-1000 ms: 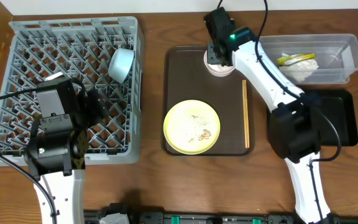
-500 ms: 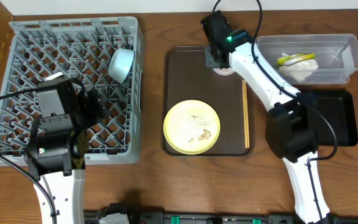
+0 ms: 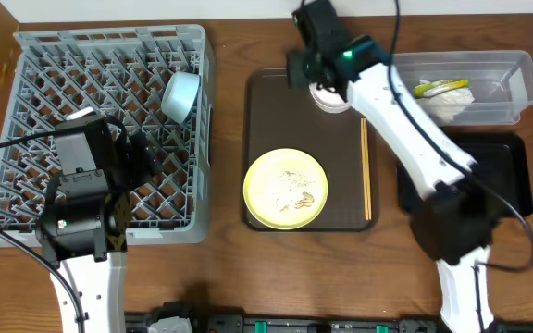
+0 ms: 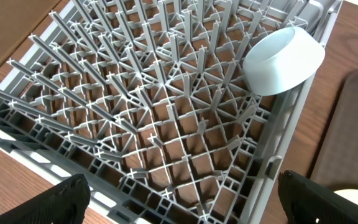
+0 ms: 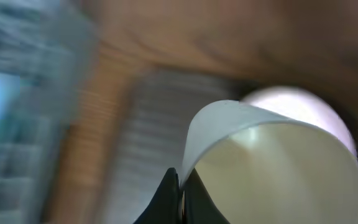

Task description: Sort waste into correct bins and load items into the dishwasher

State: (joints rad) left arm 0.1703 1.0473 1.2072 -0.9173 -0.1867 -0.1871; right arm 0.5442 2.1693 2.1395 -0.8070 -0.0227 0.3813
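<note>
The spot beside the tray is empty, so my right gripper will swing back over the grey rack, turn, lower and release the cup at the rack's near corner (image 3: 157, 199).
My right gripper (image 5: 180, 196) is shut on the rim of the small white cup (image 5: 272, 168), held tilted above the pinkish-white bowl (image 5: 300, 102). From overhead, the right gripper (image 3: 315, 74) is at the far end of the brown serving tray (image 3: 266, 111), and the bowl (image 3: 332, 97) shows just below it. The yellow plate (image 3: 286, 189) with food scraps (image 3: 302, 196) and the chopsticks (image 3: 365, 168) lie on that tray. The light blue bowl (image 4: 284, 60) leans in the grey rack (image 4: 135, 112). My left gripper (image 4: 182, 208) hangs open over the rack's near right part.
The clear tub (image 3: 516, 69) at the back right holds the white napkin (image 3: 450, 104) and the yellow-green wrapper (image 3: 438, 88). The black tray (image 3: 512, 176) lies in front of it, partly under my right arm. The rack (image 3: 63, 55) fills the left side.
My right gripper has shut on the cup's rim and shifted left and up from the bowl. The left arm has not moved.
</note>
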